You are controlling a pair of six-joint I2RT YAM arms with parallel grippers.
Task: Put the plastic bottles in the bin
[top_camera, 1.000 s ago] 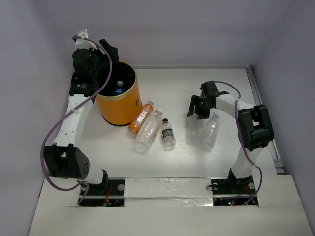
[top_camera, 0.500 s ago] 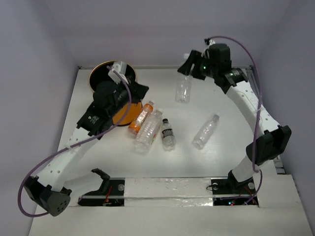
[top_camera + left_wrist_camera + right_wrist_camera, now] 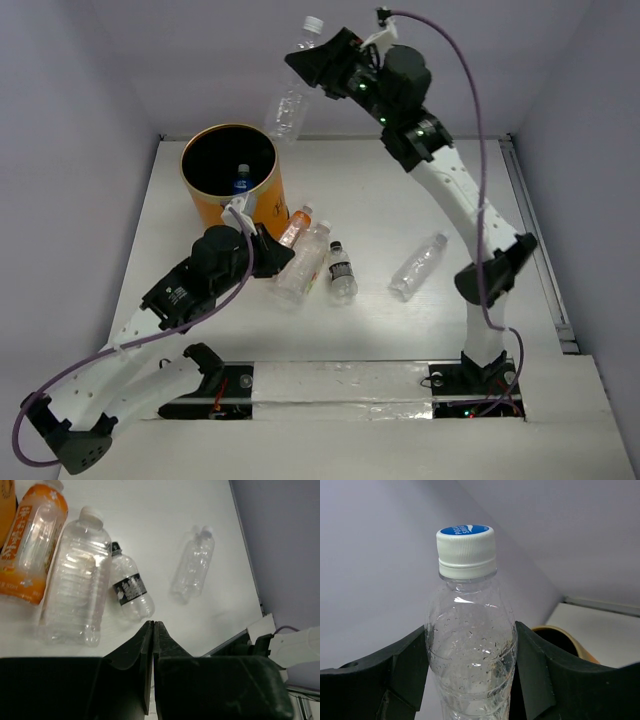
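Note:
The clear bottle still hangs past the bin's rim, so I need to move my right gripper to the left in the top view next, over the bin's opening [image 3: 230, 160] [image 3: 557, 639], and release the bottle there.
My right gripper [image 3: 318, 68] is raised high behind the bin [image 3: 262, 200] and is shut on a clear plastic bottle [image 3: 286, 108], which hangs tilted with its white cap up, above the bin's far right rim. In the right wrist view both fingers [image 3: 405, 670] clamp the bottle [image 3: 470, 625]. A blue-labelled bottle [image 3: 241, 181] lies inside the bin. My left gripper [image 3: 272, 256] is shut and empty, low beside an orange bottle [image 3: 293, 227], a large clear bottle [image 3: 306, 262] and a small dark-labelled bottle [image 3: 342, 272]. The left wrist view shows the same bottles ahead of the closed gripper [image 3: 152, 626].
Another clear bottle [image 3: 418, 266] lies alone on the white table right of centre, seen too in the left wrist view as the far bottle [image 3: 192, 567]. The bin's rim [image 3: 568, 639] shows low right in the right wrist view. Grey walls enclose the table.
The right arm lifted the clear bottle up and leftward to above the bin. The left arm withdrew from the bin toward the cluster of bottles and its gripper shut.

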